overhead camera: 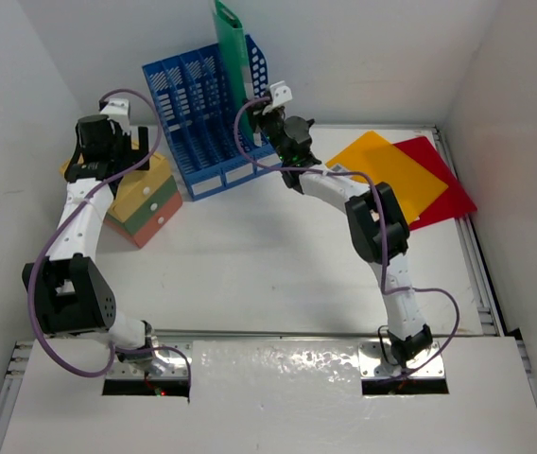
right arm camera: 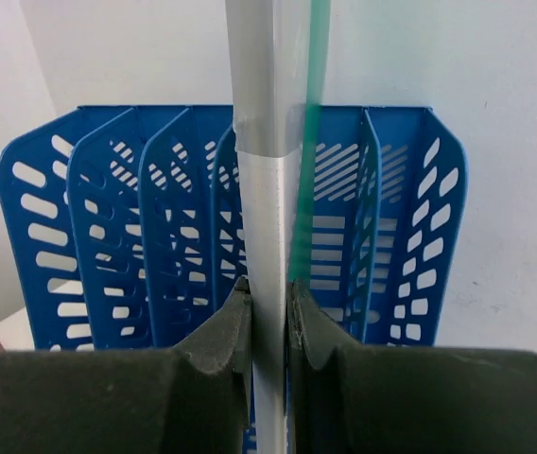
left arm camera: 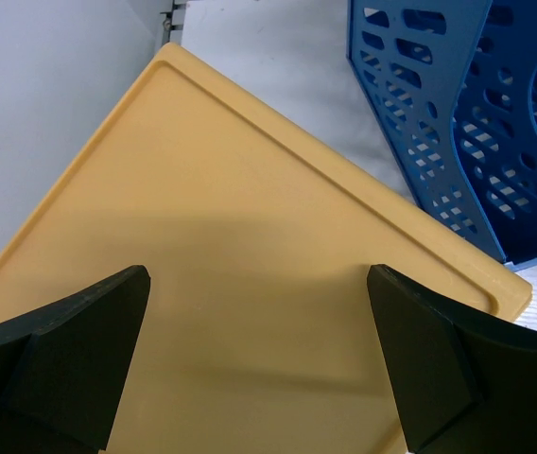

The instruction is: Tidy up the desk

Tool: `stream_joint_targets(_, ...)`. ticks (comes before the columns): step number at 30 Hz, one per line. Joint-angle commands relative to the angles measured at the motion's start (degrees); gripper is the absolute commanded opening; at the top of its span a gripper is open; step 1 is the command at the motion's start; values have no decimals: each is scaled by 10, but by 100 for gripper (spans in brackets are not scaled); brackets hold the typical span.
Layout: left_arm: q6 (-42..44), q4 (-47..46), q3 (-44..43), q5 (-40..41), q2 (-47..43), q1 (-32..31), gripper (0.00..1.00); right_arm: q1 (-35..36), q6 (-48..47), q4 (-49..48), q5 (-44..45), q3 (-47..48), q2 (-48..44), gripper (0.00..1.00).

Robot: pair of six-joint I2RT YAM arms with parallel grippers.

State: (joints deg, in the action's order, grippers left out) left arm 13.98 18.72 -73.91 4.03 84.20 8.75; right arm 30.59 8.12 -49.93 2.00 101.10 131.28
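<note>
The rack's slot (overhead camera: pixel 249 153) (right arm camera: pixel 337 248) beside its end slot is below my right gripper. My right gripper should move down and let go of the green folder's grey spine in that slot.
On the white desk (overhead camera: pixel 250 274), a blue slotted file rack (overhead camera: pixel 198 113) stands at the back. A green folder (overhead camera: pixel 231 47) stands upright at the rack's right end. My right gripper (overhead camera: pixel 268 115) is shut on it. In the right wrist view the jaws (right arm camera: pixel 269 298) pinch the folder's pale spine (right arm camera: pixel 268 142), and its green edge (right arm camera: pixel 314 113) shows just to the right, in front of the rack (right arm camera: pixel 108 218). My left gripper (overhead camera: pixel 136 144) hangs open over the drawer box (overhead camera: pixel 146 203). Its fingers (left arm camera: pixel 257 276) are spread wide above the box's yellow top (left arm camera: pixel 231 208), holding nothing.
A yellow folder (overhead camera: pixel 387 170) lies flat at the back right, overlapping a red folder (overhead camera: pixel 443 189) beside the right rail. The rack (left arm camera: pixel 476 113) stands close to the right of the drawer box. White walls enclose the desk on three sides.
</note>
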Motion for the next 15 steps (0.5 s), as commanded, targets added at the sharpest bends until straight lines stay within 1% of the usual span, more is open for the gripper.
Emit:
stream_joint_targets(1, 0, -21, 3, -8, -19, 9, 99, -11, -6, -57, -6, 23, 7, 0)
stream_joint_targets(4, 3, -24, 1, -13, -16, 9, 99, -10, -9, -60, -17, 30, 22, 0)
stream_joint_targets(5, 3, -24, 0, -17, -16, 9, 99, -11, -13, -63, -33, 29, 30, 0)
stream_joint_targets(9, 3, -25, -8, -16, -7, 9, 99, -11, -33, -95, -62, 11, 50, 0)
stream_joint_targets(15, 4, -24, -7, -18, -3, 9, 99, -11, -47, -98, -70, 13, 87, 0)
